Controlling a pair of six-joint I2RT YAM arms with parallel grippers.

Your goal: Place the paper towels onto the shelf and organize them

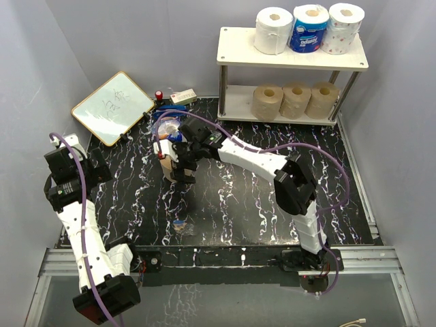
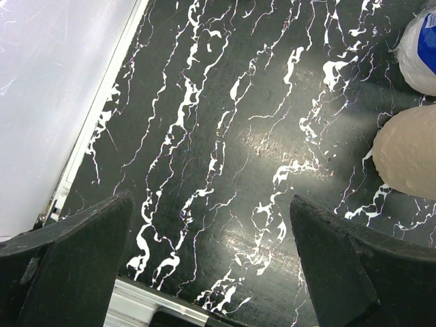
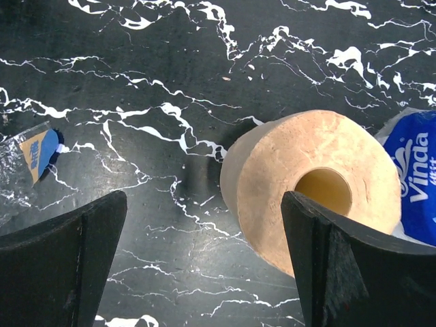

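Next I need to bring my right gripper toward the blue wrapper and lower one finger into the tan roll's hole point(image 3: 321, 191), astride the roll's side.
The shelf point(image 1: 240, 49) stands at the back right. Its top board holds a white roll point(image 1: 273, 30), a blue-wrapped roll point(image 1: 310, 28) and a dotted roll point(image 1: 344, 28). Its lower board holds three tan rolls point(image 1: 295, 100). A fourth tan roll point(image 3: 300, 184) stands on end on the black table, also showing in the top view point(image 1: 167, 165) and the left wrist view point(image 2: 409, 153). My right gripper point(image 3: 204, 266) is open just above it point(image 1: 185, 163); the roll lies partly between the fingers, under the right one. My left gripper point(image 2: 211, 266) is open and empty at the table's left point(image 1: 101, 167).
A blue-and-white wrapped Vinda roll point(image 3: 414, 178) lies touching the tan roll's far side point(image 1: 170, 131). A small plastic scrap point(image 3: 35, 154) lies toward the front point(image 1: 180, 225). A framed whiteboard point(image 1: 112, 105), a red-topped item point(image 1: 159, 95) and a white box point(image 1: 182, 97) sit at the back left.
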